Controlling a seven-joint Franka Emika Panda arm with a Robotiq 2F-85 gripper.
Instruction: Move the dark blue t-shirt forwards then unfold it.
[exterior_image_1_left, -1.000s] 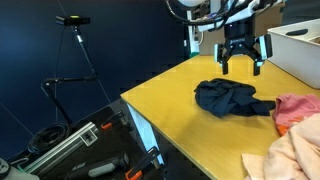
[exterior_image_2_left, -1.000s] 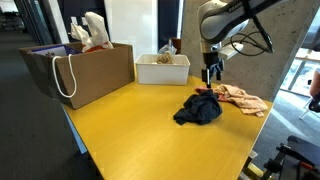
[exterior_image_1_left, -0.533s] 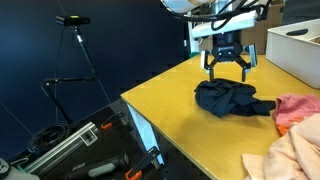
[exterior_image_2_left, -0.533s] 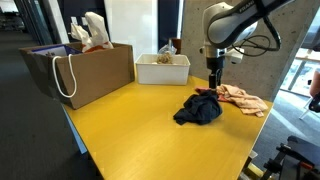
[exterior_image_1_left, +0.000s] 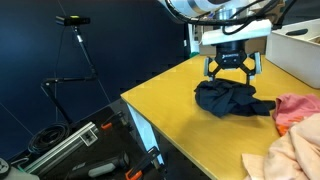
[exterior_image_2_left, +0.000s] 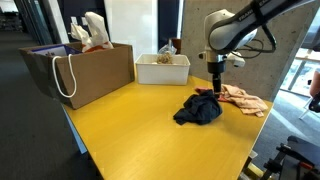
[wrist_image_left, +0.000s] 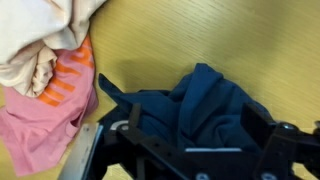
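Note:
My gripper is open and dark cloth bunches into a fold between its fingers, so I will lower my gripper toward the shirt's middle, onto that raised fold (exterior_image_1_left: 226, 86) (wrist_image_left: 192, 114), and close it.
The dark blue t-shirt (exterior_image_1_left: 228, 98) lies crumpled on the yellow table (exterior_image_1_left: 170, 115). It also shows in an exterior view (exterior_image_2_left: 200, 109) and fills the lower middle of the wrist view (wrist_image_left: 195, 105). My gripper (exterior_image_1_left: 232, 73) hangs open just above the shirt's far edge, fingers spread and empty; it also shows in an exterior view (exterior_image_2_left: 218, 88). In the wrist view the open fingers (wrist_image_left: 195, 130) straddle the shirt, with cloth between them.
A pink and orange cloth (wrist_image_left: 45, 105) and a cream cloth (wrist_image_left: 40, 35) lie beside the shirt, seen also in an exterior view (exterior_image_1_left: 295, 125). A white bin (exterior_image_2_left: 163, 68) and a brown cardboard box (exterior_image_2_left: 85, 70) stand at the back. The table edge (exterior_image_1_left: 135, 110) is near.
My gripper has come down and shifted across toward the dark blue shirt, from well above the table to just over the cloth. The shirt has not moved.

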